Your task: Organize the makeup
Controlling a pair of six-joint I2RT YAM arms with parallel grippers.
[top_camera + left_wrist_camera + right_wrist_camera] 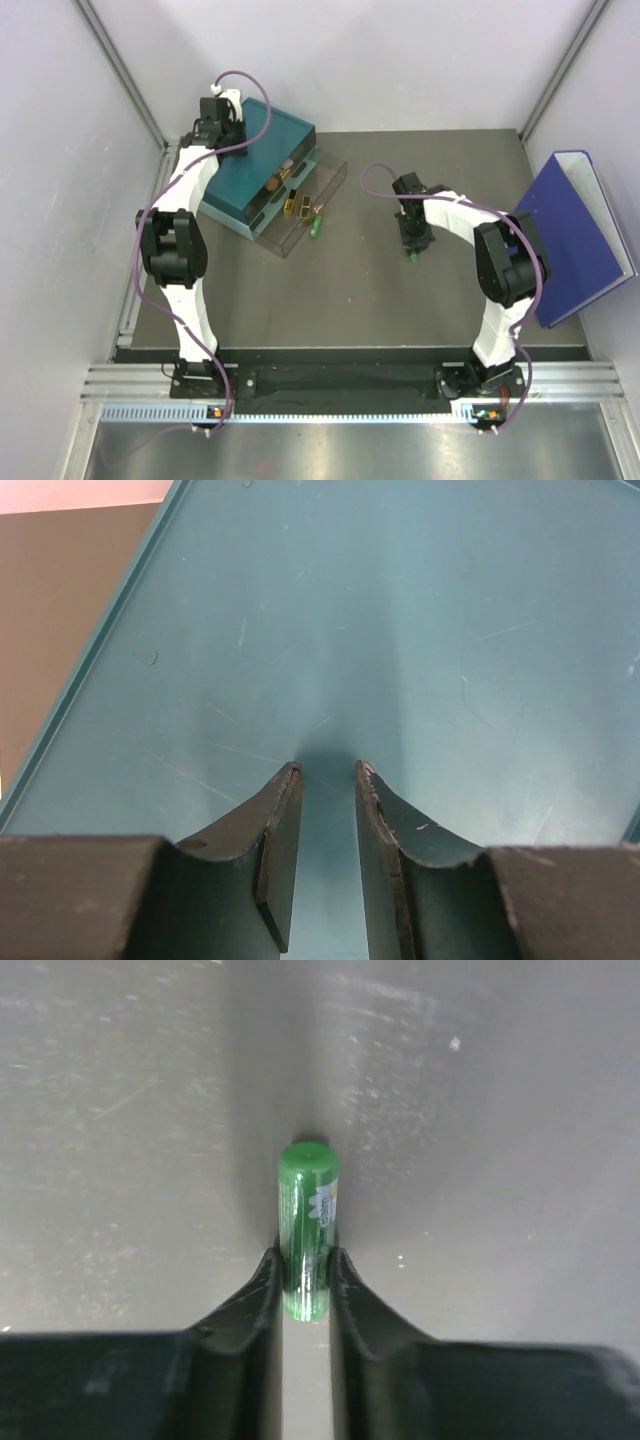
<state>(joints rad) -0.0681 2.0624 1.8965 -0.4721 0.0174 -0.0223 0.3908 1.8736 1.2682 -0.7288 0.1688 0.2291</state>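
Observation:
My right gripper has the green tube, and the pulled-out drawer's black-and-gold boxes are to the left in the top view. Next it needs to go up and cross over them to release the green tube.
My right gripper [305, 1255] is shut on a green tube [308, 1200] with a white label, holding it by its near end, far end pointing at the grey table. In the top view this gripper [413, 247] stands right of centre with the green tube [412, 258] at its tip. Another green tube [317, 226] lies at the edge of the clear drawer [335, 180], which is pulled out and holds two black-and-gold boxes [270, 186]. My left gripper [328, 768] is narrowly open and empty just above the teal box top [420, 630].
The teal drawer box [265, 140] stands at the back left, with the left gripper [222, 112] over the middle of its top. A big blue binder [580, 235] leans at the right wall. Grey walls close in the table at both sides and the back.

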